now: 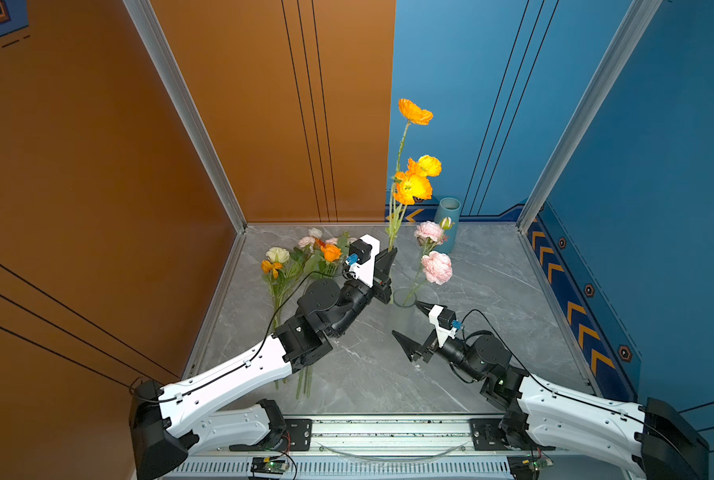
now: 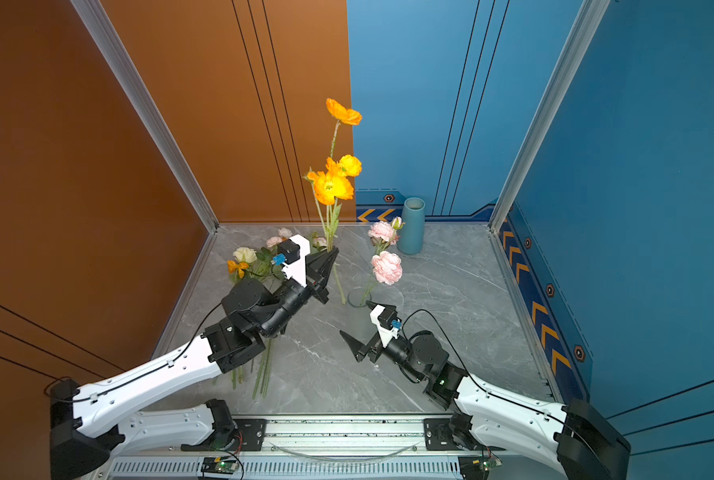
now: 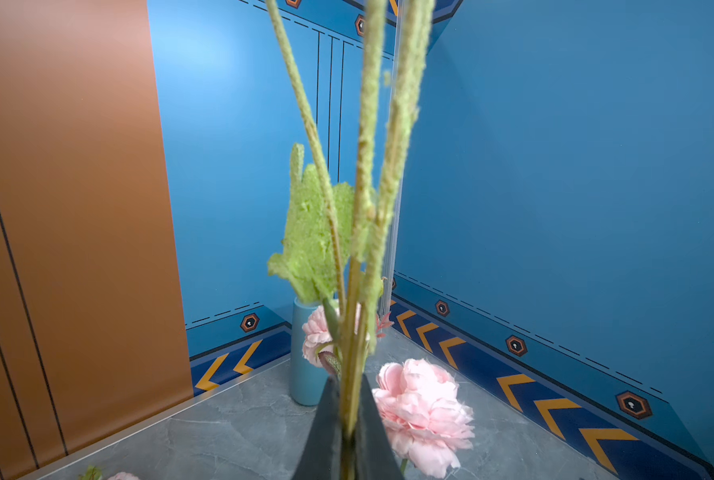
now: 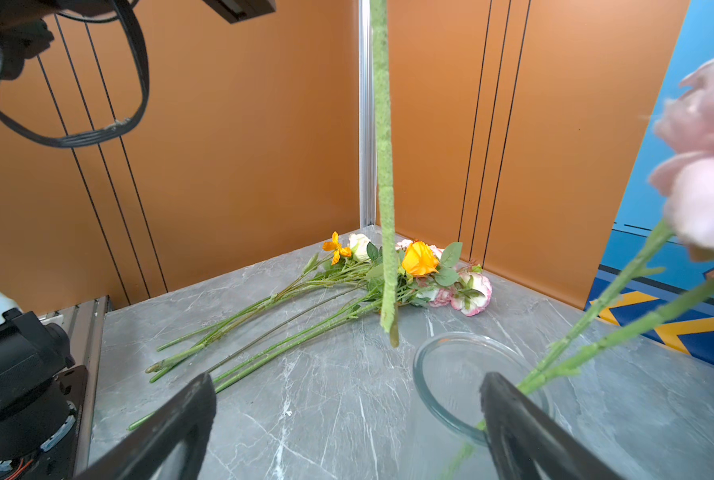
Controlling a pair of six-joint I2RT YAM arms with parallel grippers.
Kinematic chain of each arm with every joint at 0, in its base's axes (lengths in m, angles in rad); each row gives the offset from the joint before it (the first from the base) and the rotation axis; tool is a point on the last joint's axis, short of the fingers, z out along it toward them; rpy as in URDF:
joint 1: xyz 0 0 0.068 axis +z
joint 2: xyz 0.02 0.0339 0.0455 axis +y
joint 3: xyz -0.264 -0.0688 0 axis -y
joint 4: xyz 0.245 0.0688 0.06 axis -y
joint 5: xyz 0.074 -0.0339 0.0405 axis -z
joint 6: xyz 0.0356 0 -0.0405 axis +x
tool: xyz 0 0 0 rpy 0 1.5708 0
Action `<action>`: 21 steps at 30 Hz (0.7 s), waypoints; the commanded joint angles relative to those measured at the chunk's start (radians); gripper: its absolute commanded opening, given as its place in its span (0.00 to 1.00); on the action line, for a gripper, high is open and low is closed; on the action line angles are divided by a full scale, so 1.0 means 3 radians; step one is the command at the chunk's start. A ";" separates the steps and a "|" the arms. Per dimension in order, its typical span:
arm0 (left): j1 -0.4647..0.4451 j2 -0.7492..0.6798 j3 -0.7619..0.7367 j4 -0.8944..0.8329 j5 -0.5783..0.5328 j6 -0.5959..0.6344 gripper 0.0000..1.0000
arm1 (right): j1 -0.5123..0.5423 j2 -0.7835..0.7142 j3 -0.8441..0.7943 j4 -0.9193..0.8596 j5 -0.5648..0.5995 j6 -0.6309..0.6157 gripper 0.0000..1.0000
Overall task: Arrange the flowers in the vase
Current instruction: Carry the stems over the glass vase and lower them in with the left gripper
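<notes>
My left gripper needs to move over the clear glass vase's opening (image 1: 405,297), go down and release the stem, because the tall stem's end hangs just beside the vase's rim.
My left gripper (image 1: 391,252) (image 2: 333,252) (image 3: 349,386) is shut on the green stem of an upright spray of orange flowers (image 1: 413,187) (image 2: 332,187). The stem's lower end (image 4: 391,328) hangs just beside the rim of the clear glass vase (image 1: 394,297) (image 2: 349,297) (image 4: 425,374). Two pink flowers (image 1: 436,266) (image 2: 386,266) (image 3: 425,411) stand in that vase, leaning right. My right gripper (image 1: 412,325) (image 2: 357,320) (image 4: 347,380) is open and empty at the vase's near side, one finger by the rim. More flowers (image 1: 301,257) (image 2: 259,257) (image 4: 388,270) lie piled on the table's left.
A blue ceramic vase (image 1: 448,224) (image 2: 412,226) (image 3: 305,365) stands at the back by the blue wall. Orange and blue walls close in the grey marble table (image 1: 492,311) on three sides. The left arm reaches over the pile's stems.
</notes>
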 commanded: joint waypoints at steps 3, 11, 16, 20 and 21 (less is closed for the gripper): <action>-0.0063 0.0128 0.0115 0.0411 -0.0055 0.0107 0.00 | -0.0017 -0.0133 -0.0050 -0.0078 0.0243 -0.0002 1.00; -0.0075 0.0389 0.0114 0.0610 -0.0024 0.0145 0.00 | -0.0063 -0.0247 -0.0078 -0.0342 0.0359 0.0020 1.00; -0.0075 0.0486 -0.0030 0.0678 -0.0061 0.0158 0.00 | -0.0121 -0.0296 -0.0099 -0.0377 0.0385 0.0048 1.00; -0.0061 0.0565 -0.0183 0.0800 -0.0134 0.0123 0.00 | -0.0203 -0.0279 -0.0119 -0.0341 0.0341 0.0103 1.00; -0.0062 0.0588 -0.0229 0.0846 -0.0150 0.0097 0.00 | -0.0221 -0.0278 -0.0120 -0.0336 0.0321 0.0116 1.00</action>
